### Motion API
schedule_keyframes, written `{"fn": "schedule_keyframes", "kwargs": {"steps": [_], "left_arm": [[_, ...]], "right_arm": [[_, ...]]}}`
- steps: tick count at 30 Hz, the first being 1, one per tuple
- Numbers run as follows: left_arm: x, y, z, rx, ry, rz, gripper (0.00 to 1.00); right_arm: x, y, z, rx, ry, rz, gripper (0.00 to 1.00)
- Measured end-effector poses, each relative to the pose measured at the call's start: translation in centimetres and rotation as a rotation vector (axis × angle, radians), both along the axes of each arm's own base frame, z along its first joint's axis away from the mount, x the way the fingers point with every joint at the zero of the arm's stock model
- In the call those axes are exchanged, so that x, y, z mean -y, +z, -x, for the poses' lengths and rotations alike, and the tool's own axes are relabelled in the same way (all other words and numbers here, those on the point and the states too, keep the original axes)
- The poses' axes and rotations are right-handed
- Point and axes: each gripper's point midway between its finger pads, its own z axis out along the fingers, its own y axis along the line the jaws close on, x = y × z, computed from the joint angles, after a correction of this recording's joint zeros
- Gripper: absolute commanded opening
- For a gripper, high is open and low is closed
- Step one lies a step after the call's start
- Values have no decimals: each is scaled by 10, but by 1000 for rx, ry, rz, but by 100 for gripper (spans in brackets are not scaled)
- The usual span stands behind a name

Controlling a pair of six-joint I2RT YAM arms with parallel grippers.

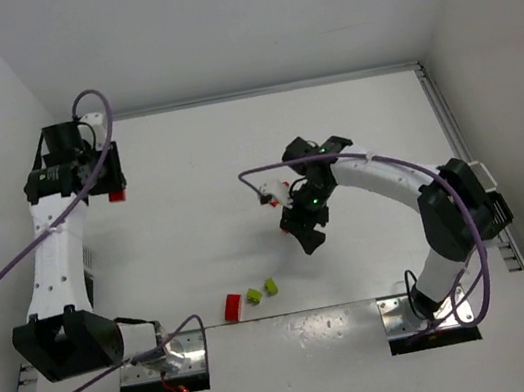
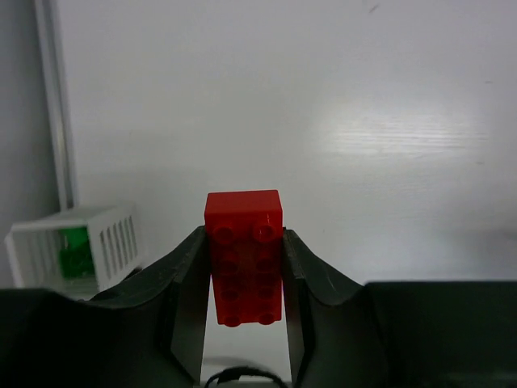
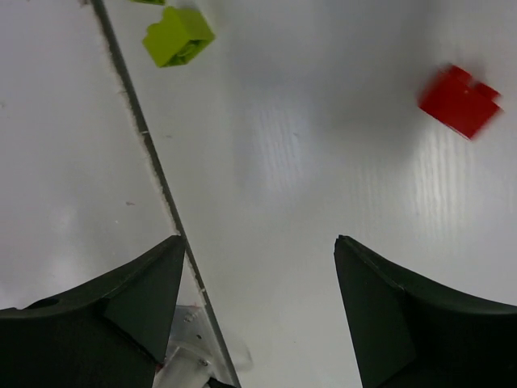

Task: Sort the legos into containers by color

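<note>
My left gripper needs to move back and down over the black container, which is below it toward my base, and let go of the red lego apart from the green.
My left gripper is shut on a red lego, held studs-up between both fingers. In the top view this gripper is at the far left of the table with the red lego at its tip. A white ribbed container with a green lego inside sits just to its lower left. My right gripper is open and holds nothing above the table, mid-right. Loose legos lie near the front seam: one red and two lime.
A small white part of the arm itself is by my right wrist, with a bit of red next to it. The table seam runs under my right gripper. Grey mounting plates sit at the arm bases. White walls close in the table's left, back and right sides.
</note>
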Motion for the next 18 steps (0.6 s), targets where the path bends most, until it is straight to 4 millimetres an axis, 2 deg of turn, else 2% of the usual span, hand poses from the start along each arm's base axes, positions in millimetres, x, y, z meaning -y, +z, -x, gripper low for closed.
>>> {"fn": "schedule_keyframes", "kwargs": {"steps": [3,7,9,13,18], "left_arm": [[-30,-10,25,-69,64,-7,0],[-79,-28,57,-165,186,9,0],[-95,-32,69,-191,224,19,0],[-110,-37,87,-227,243,31,0],[-117,-53,108,-288,231,52,0]], "right_arm": [[-24,-4,22,13,123,-6,78],[-52,-6,50,55,264,-20,87],[-62,-7,57,84,306,-25,87],[-76,-17,62,156,357,-36,88],[-77,-43,67,232,401,-24,88]]}}
